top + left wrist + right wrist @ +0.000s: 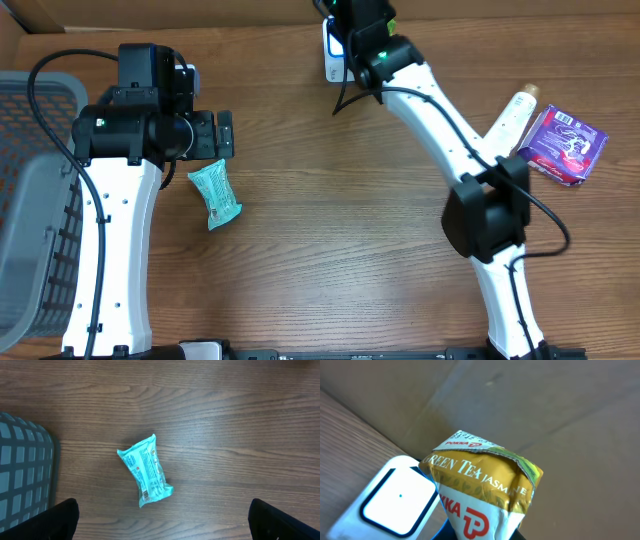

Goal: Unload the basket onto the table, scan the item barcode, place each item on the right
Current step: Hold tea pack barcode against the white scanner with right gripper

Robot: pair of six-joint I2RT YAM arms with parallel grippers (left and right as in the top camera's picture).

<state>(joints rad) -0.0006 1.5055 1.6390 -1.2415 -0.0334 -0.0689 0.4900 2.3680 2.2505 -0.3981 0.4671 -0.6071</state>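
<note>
I need to move the carton (pixel 485 485) to the right in the overhead view, back and down with my right gripper next. Then I will release it beside the white bottle, where the tabletop is bare.
In the right wrist view my right gripper (pixel 480 534) is shut on a gold and white Pokka jasmine green tea carton (pixel 485 485), which it holds upright. The white scanner (pixel 395 502) with its dark-rimmed window sits just left of the carton. Seen from overhead, this arm reaches to the table's far edge, beside the scanner (pixel 331 50); the arm hides the carton there. My left gripper (pixel 226 135) stands wide open with nothing between its fingers. A teal packet (pixel 214 194) lies flat on the table just below it. The left wrist view shows the packet (pixel 146 470) ahead of the open left gripper (pixel 165 525).
A grey mesh basket (pixel 30 200) stands at the left edge, and its corner shows in the left wrist view (pixel 22 475). A purple packet (pixel 565 145) and a white bottle (pixel 510 118) lie at the right. A cardboard wall (pixel 545 410) rises behind the scanner.
</note>
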